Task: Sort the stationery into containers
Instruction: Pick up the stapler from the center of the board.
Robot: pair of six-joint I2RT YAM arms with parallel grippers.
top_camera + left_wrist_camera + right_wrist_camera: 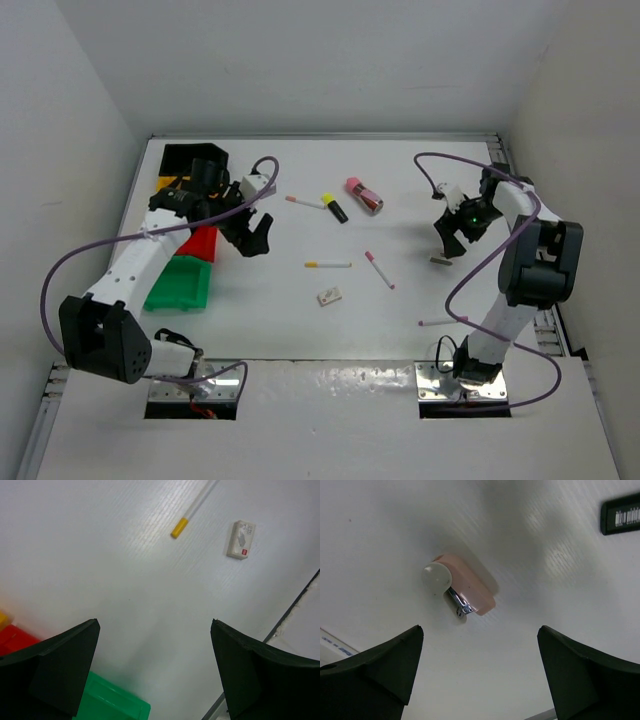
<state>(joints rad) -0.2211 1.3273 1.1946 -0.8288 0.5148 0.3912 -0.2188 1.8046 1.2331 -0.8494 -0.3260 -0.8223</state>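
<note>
The pale pink item's end (447,262) (481,603) opposite the white round end is below my right gripper, just ahead of its fingers. I will move my right gripper down over that end next.
Four bins stand at the left: black (195,160), yellow (166,185), red (204,244) and green (180,285). On the table lie an orange-ended pen (305,202), a yellow-capped black marker (335,208), a pink-maroon block (364,195), a yellow-ended pen (328,265), a pink-ended pen (379,269), a beige eraser (329,296) and another pink-ended pen (443,321). My left gripper (255,236) is open and empty beside the red bin. My right gripper (455,236) is open and empty above a small pale pink item (462,589) with a white round end and a metal clip.
The left wrist view shows my open left gripper (154,624) over bare table, with the green bin (112,702), the red bin (15,637), the yellow-ended pen (187,520) and the eraser (240,539). White walls enclose the table. A black marker with a barcode on it lies beyond my right gripper (480,629).
</note>
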